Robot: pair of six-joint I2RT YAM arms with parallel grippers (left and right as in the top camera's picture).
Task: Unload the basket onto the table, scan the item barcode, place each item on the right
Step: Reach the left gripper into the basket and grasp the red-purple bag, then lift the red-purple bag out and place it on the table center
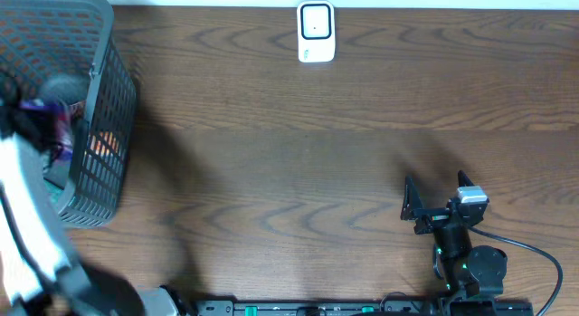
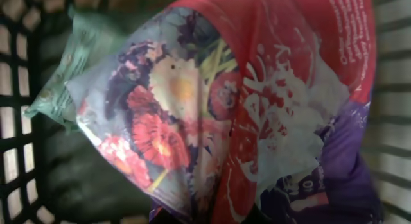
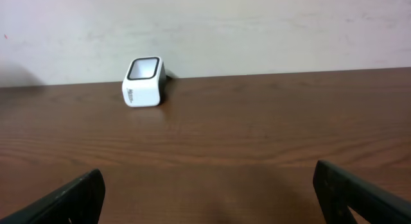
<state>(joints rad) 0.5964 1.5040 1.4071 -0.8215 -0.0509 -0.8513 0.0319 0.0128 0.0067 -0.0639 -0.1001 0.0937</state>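
Next, as the basket's sides surround the red-purple bag, my left gripper lifts it, then lowers it over the table on the scanner's near side (image 1: 314,108).
A crinkled pack of sanitary pads (image 2: 244,108), red and purple with a flower print, fills the left wrist view inside the dark mesh basket (image 1: 101,126). Its lower edge runs down to where my left jaws sit, and the fingers themselves are hidden behind it. From overhead my left gripper (image 1: 41,126) is a blur over the basket with a purple corner of the pack (image 1: 50,110) at it, shut on the pack. The white barcode scanner (image 1: 316,31) stands at the table's far edge, window up, also in the right wrist view as the scanner (image 3: 142,81). My right gripper (image 1: 412,207) rests open near the front right, nothing between its fingers (image 3: 70,198).
A green packet (image 2: 77,51) lies under the pack of sanitary pads in the basket, whose mesh wall (image 2: 16,121) rises close on the left. My left arm (image 1: 32,234) crosses the table's left front corner. A wall stands right behind the scanner.
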